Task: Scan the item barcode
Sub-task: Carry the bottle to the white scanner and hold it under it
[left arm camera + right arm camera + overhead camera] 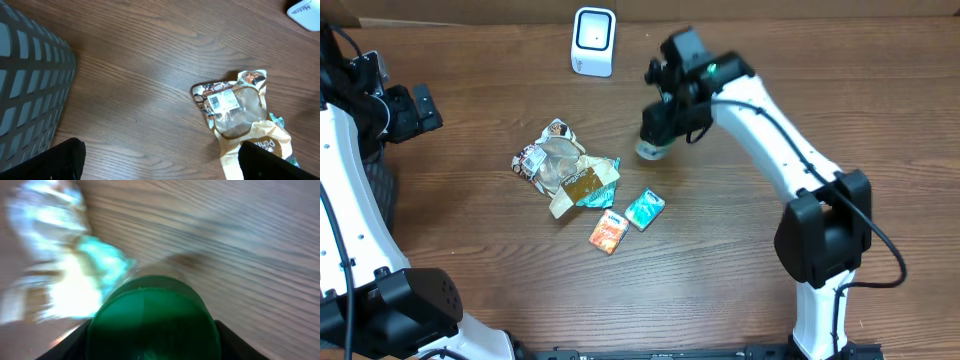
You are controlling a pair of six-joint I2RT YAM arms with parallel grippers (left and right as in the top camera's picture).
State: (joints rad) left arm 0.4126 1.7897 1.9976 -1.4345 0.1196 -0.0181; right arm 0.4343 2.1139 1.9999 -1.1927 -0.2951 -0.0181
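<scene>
My right gripper moves up toward the scanner next, then across and down onto the bare wood. It releases it there, since that wood lies to the gripper's right in the overhead view.
A round item with a green top fills the lower middle of the right wrist view. My right gripper has a dark finger pressed against each side of it. From overhead the same item shows pale beneath my right gripper, right of the packet pile. The white scanner stands at the table's far edge. My left gripper hovers at the far left, and its fingers stand wide apart over bare wood with nothing between them.
A crumpled snack wrapper with a barcode label lies mid-table. A teal packet and an orange packet lie in front of it. A grey mesh basket sits at the left edge.
</scene>
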